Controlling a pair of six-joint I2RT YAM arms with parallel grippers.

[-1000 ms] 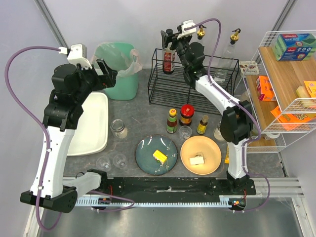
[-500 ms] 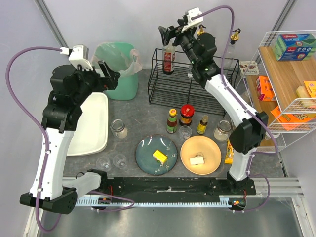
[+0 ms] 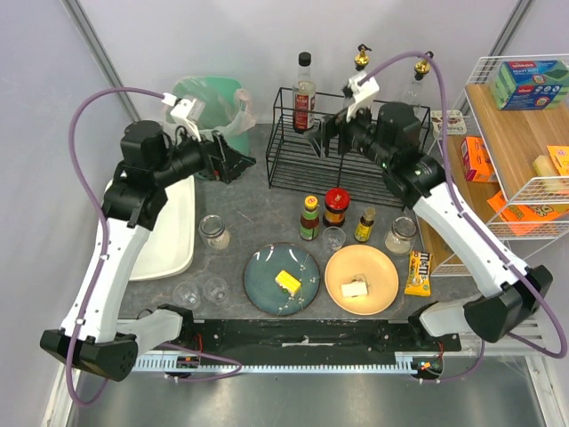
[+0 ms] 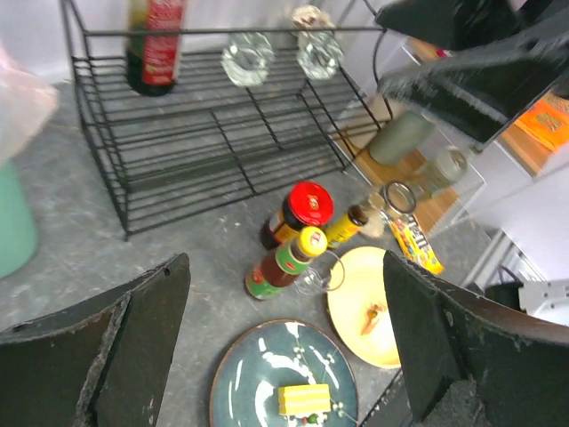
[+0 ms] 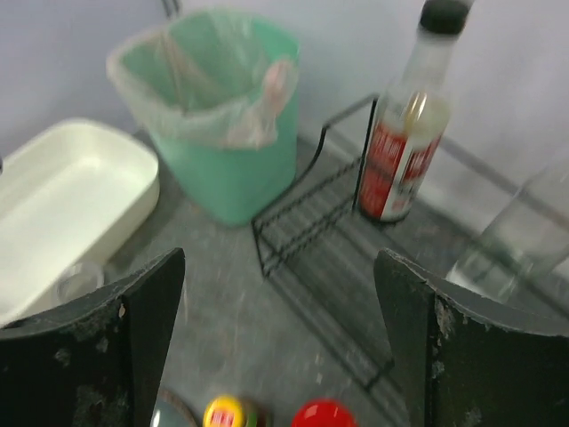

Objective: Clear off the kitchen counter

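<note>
The yellow cap point(image 3: 310, 203) point(image 5: 225, 413) is on top of the upright bottle. I will next move my right gripper back from the wire rack and down, tilt it to face the counter and lower it around the cap.
The dark grey kitchen counter point(image 3: 253, 209) holds a blue-green plate point(image 3: 267, 267) with a yellow cake piece, an orange plate point(image 3: 378, 267) with a bit of food, three sauce bottles point(image 3: 309, 218), glasses and jars. My left gripper point(image 3: 233, 163) is open and empty, raised above the counter point(image 4: 178, 240) beside the green bin; its view looks down on the plates point(image 4: 258, 382). My right gripper point(image 3: 322, 138) is open and empty, raised over the black wire rack point(image 3: 298, 165), apart from the dark sauce bottle point(image 3: 304, 93) standing in it point(image 5: 404, 133).
A green lined bin point(image 3: 213, 124) stands at the back left. A white tub point(image 3: 164, 222) lies at the left. A wire shelf point(image 3: 524, 133) with boxes stands at the right. A sweets packet point(image 3: 419, 272) lies near the orange plate. Two small glasses point(image 3: 200, 291) stand near the front edge.
My right gripper has drawn back from the sauce bottle, which stands in the rack with two clear bottles, and has moved right and nearer. My left gripper has swung a little right, still beside the bin.
</note>
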